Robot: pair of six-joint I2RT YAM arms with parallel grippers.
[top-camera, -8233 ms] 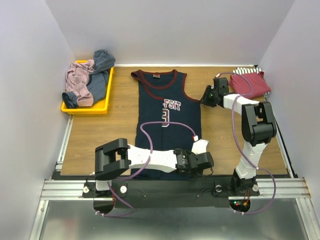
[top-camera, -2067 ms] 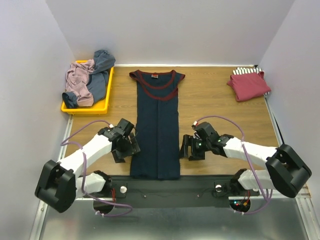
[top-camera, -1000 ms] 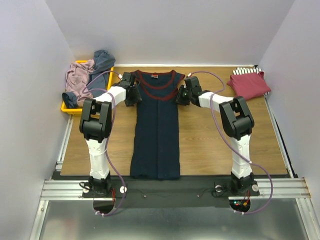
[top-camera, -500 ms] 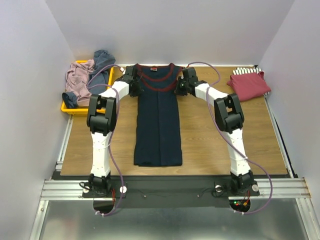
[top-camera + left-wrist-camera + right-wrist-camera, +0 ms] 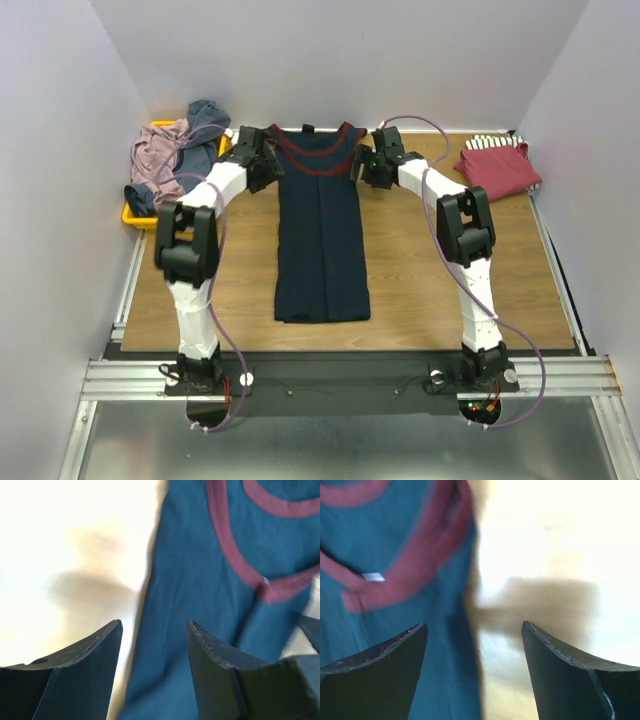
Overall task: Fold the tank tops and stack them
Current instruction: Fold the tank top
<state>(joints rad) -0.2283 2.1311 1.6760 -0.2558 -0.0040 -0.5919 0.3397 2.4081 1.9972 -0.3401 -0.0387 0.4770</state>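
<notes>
The sides are folded in, so my left gripper should next go back along the jersey and down onto its tray-side hem corner.
The navy jersey with maroon trim lies folded lengthwise into a narrow strip, its neck at the table's far edge. My left gripper stands open over its left shoulder edge. In the left wrist view the gripper has blue cloth below the gap and nothing pinched. My right gripper is open at the right shoulder. Its wrist view shows the gripper straddling the jersey's edge and bare wood. A folded dark red top rests on a striped one at the far right.
A yellow tray at the far left holds a mauve top and a grey-blue top, both crumpled. Grey walls close in the table on three sides. Both arms reach far out across the wooden tabletop.
The jersey has slid toward the far edge with both grippers on its shoulders. Both grippers then opened and let the cloth go.
</notes>
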